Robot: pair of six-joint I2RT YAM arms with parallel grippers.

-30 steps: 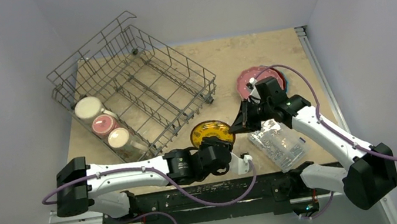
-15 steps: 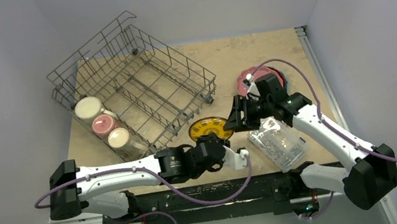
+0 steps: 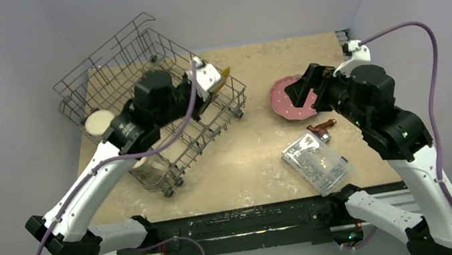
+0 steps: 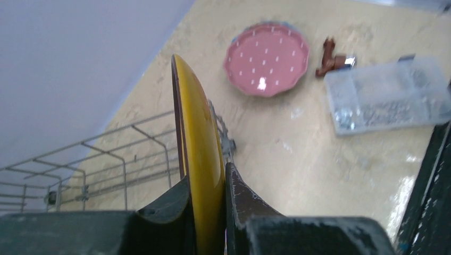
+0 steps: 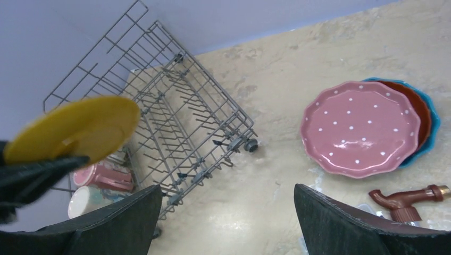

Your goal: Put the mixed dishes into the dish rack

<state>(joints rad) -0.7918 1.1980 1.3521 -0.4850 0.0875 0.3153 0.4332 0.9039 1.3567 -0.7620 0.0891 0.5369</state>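
Observation:
The rack's corner nearest the plate stack (image 3: 220, 109) is empty, so my left gripper will next tip down, lower the yellow plate on edge between the rack's wires and let go.
A small yellow plate (image 4: 198, 133) stands on edge in my left gripper (image 4: 208, 175), which is shut on its rim. In the top view that gripper (image 3: 214, 77) holds the plate (image 3: 225, 74) above the right side of the grey wire dish rack (image 3: 152, 57). The rack (image 5: 175, 122) holds a pink mug (image 5: 103, 178), with a cream mug (image 3: 99, 123) at its left end. A pink dotted plate (image 5: 359, 127) tops a red-orange plate (image 5: 420, 109) and a blue plate (image 5: 435, 125) on the table. My right gripper (image 5: 227, 187) hangs open and empty beside that stack.
A clear plastic box (image 3: 318, 165) of small metal parts lies at the front right. A reddish-brown object (image 3: 322, 127) sits between it and the plate stack. Walls close in on the table's left, back and right.
My left arm has lifted the yellow plate from the table's front up over the rack. My right gripper has opened, let go of the plate and drawn back up to the right.

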